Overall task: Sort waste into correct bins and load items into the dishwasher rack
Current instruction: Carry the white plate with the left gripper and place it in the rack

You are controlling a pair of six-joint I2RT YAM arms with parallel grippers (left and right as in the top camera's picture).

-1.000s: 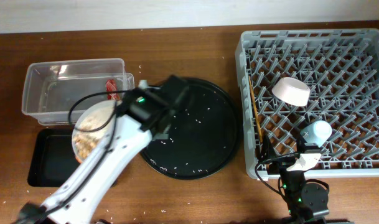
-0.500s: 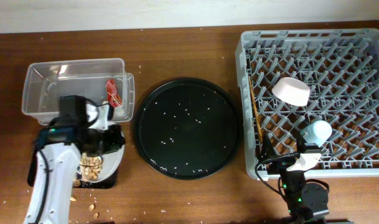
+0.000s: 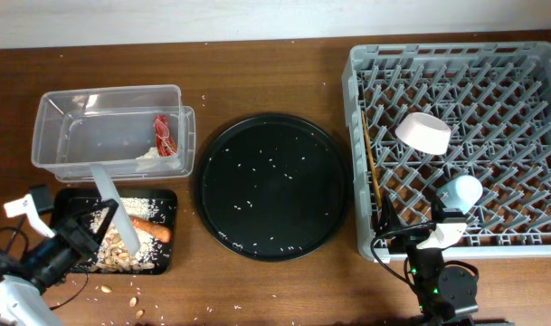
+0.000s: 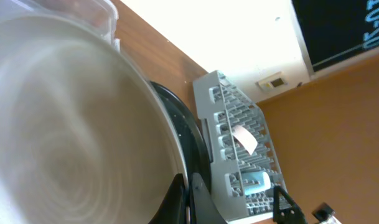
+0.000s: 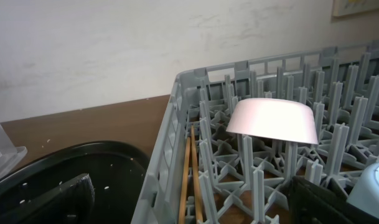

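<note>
The rack wires beside the bowl are outward of my left gripper and to its right in the overhead view. I need to carry the plate [image 3: 111, 212] across onto those wires next.
My left gripper [image 3: 79, 234] is shut on the rim of the pale plate [image 3: 111, 212]. It holds the plate on edge above the shallow black tray [image 3: 67, 201]. In the left wrist view the plate [image 4: 65, 124] fills the left half of the frame and my fingers [image 4: 188, 198] clamp its rim. An orange carrot [image 3: 151, 232] and beige food scraps [image 3: 121, 258] lie in the black tray. The clear tub [image 3: 76, 127] holds the red wrapper [image 3: 165, 134] and white tissue [image 3: 148, 156]. The dishwasher rack [image 3: 456, 63] holds the white bowl [image 3: 423, 132], blue cup [image 3: 460, 192] and chopsticks [image 3: 369, 167]. My right gripper [image 5: 195, 208] is open and empty at the rack's front edge.
The large round black tray [image 3: 273, 186] lies in the middle with rice grains scattered on it. A few scraps [image 3: 121, 294] lie on the table in front of the black tray. In the right wrist view the bowl [image 5: 273, 121] sits upside down on the pegs beside the chopsticks [image 5: 189, 174].
My left arm swung the plate from beside the round tray to over the black tray and tipped it on edge. The scraps and carrot now lie in the tray. The right arm has not moved.
</note>
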